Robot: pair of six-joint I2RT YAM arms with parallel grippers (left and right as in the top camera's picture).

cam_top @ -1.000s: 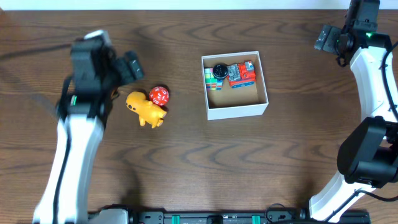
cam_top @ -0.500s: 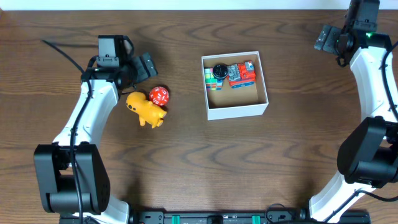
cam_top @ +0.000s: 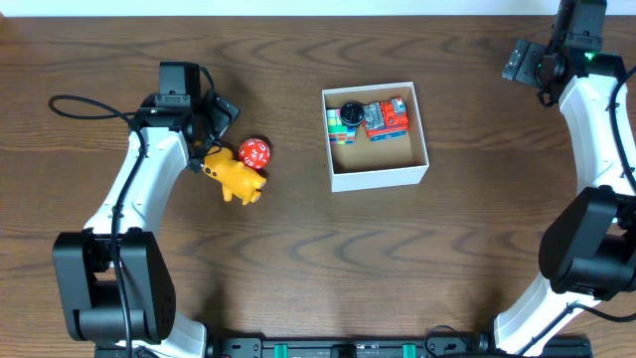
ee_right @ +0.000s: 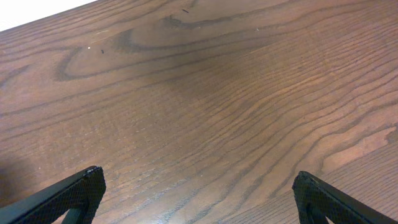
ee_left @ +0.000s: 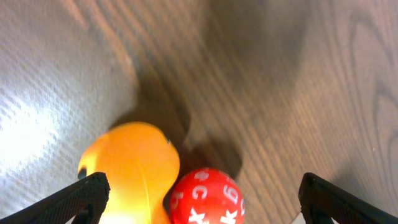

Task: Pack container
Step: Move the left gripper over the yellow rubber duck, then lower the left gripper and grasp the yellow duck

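The robot should bring its left gripper down, back and toward the left in the wrist view, onto the yellow animal toy's head (cam_top: 216, 163) (ee_left: 129, 167), because the ball is between the open fingers.
The container (cam_top: 376, 171), a small white box with a brown inside, sits right of the table's middle. It holds a black round toy (cam_top: 350, 112), a red-and-blue toy (cam_top: 386, 117) and a multicoloured cube (cam_top: 338, 129). A yellow duck toy (cam_top: 233, 175) and a red lettered ball (cam_top: 254, 153) lie touching on the table to its left. My left gripper (cam_top: 213, 139) is open just above and left of them; in the left wrist view the duck toy (ee_left: 130, 171) and ball (ee_left: 205, 198) sit between its fingertips (ee_left: 87, 191). My right gripper (cam_top: 522, 62) is open and empty at the far right.
The wooden table's far edge (cam_top: 298, 8) runs along the top. The right arm (cam_top: 596, 149) stands along the right side, the left arm (cam_top: 129, 219) along the left. The right wrist view shows only bare wood (ee_right: 199, 112).
My left arm has lowered its open gripper over the duck toy and the red ball. The right arm has not moved.
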